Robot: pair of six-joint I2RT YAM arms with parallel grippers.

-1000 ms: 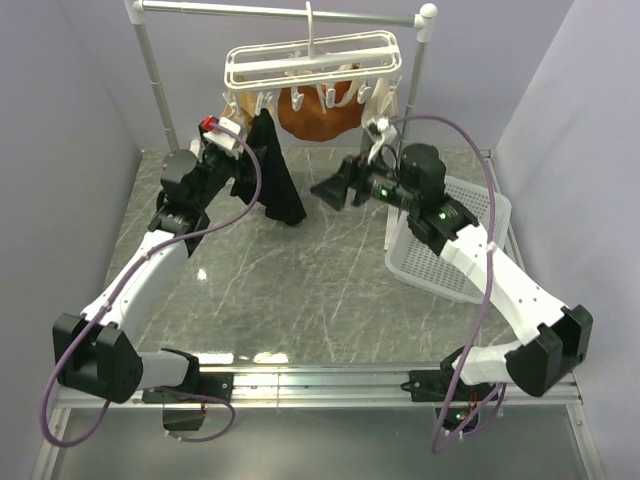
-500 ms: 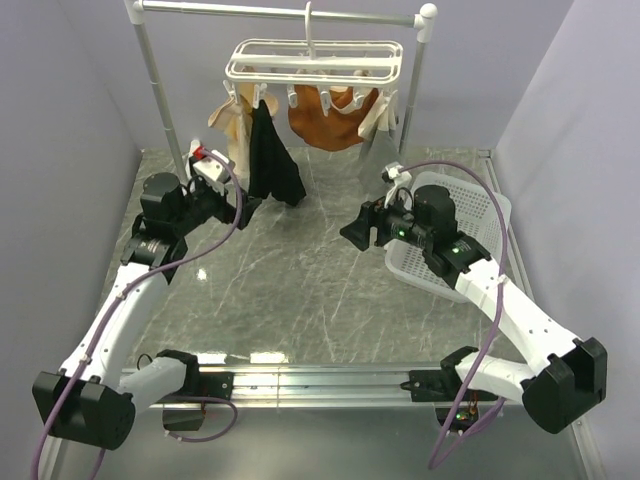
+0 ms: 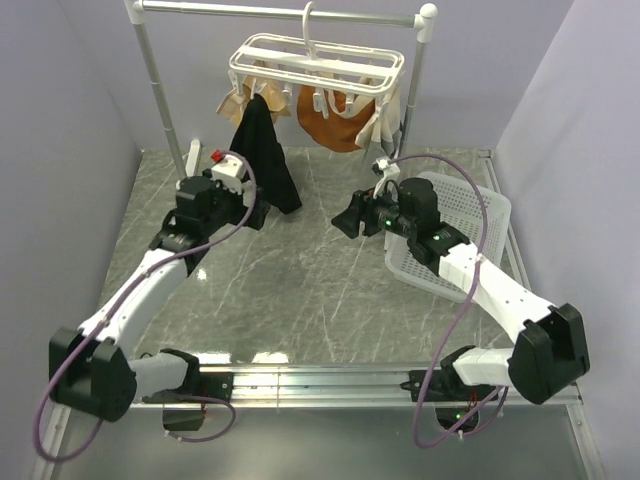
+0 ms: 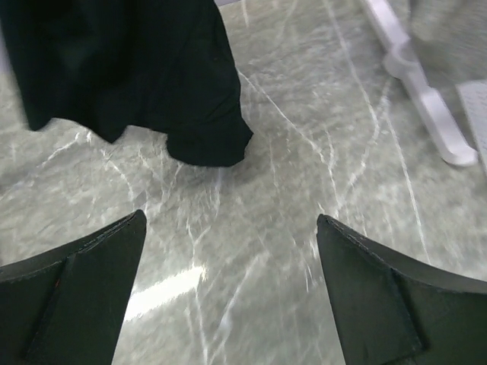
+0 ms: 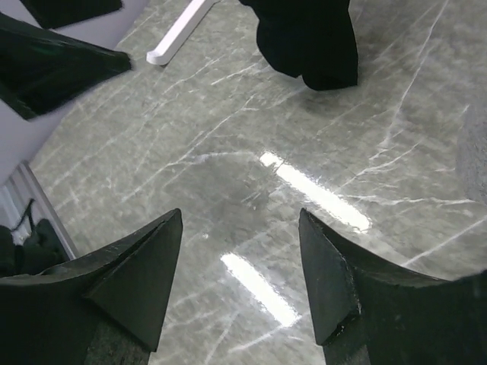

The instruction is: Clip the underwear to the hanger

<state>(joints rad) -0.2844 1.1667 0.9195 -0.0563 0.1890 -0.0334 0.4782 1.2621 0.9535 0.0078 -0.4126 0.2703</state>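
My left gripper's open fingers are around only bare marble, and the underwear's hanging fabric (image 3: 269,162) (image 4: 163,76) is outward of them. My left gripper should move outward onto it next and close.
The black underwear (image 3: 264,150) hangs by one corner from a clip on the white hanger (image 3: 315,62), which is hooked on the rail. Its hem dangles just above the marble top. My left gripper (image 3: 256,212) stands wide open low beside the hem, holding nothing; in the left wrist view the underwear (image 4: 129,76) is ahead of the empty gripper (image 4: 232,220). My right gripper (image 3: 341,222) is open and empty to the right of the garment, pointing left. In the right wrist view, the underwear's hem (image 5: 312,38) shows beyond the gripper (image 5: 240,217).
An orange garment (image 3: 330,120) and tan garments (image 3: 232,100) hang from the same hanger. The metal rail stand (image 3: 155,80) has white feet (image 4: 426,106) on the table. A white laundry basket (image 3: 455,235) sits at the right, under my right arm.
My left gripper has opened wide, let go of the underwear and dropped lower. The right arm pulled back from the hanger and its jaws narrowed a little. The hanger swings.
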